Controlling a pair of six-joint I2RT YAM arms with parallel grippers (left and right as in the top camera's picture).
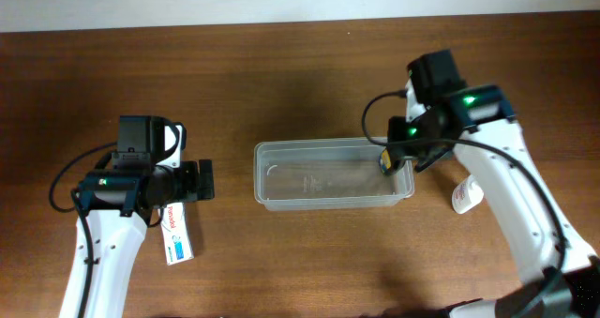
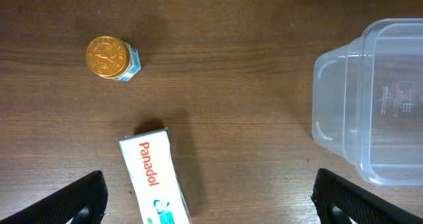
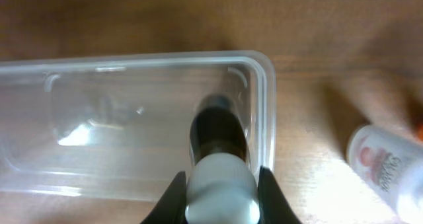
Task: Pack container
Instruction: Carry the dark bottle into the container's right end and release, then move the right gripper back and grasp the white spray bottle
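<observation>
The dark bottle will go down in my right gripper onto the container's bottom at the container's end [image 1: 380, 184] [image 3: 183, 123] by the white bottle and be released there, because this spot below is empty.
The clear plastic container [image 1: 333, 175] lies in the middle of the table and shows in the left wrist view [image 2: 370, 112] and the right wrist view [image 3: 132, 118]. My right gripper [image 1: 394, 159] is shut on a dark bottle with a white cap [image 3: 220, 164] and holds it over the container's right end. My left gripper [image 1: 202, 180] is open and empty, left of the container. A white Panadol box [image 1: 174, 232] lies below it and also shows in the left wrist view [image 2: 153, 178].
A small jar with a gold lid [image 2: 109, 57] stands on the table beyond the Panadol box. A white bottle [image 1: 466, 196] stands to the right of the container; it also shows in the right wrist view [image 3: 386, 168].
</observation>
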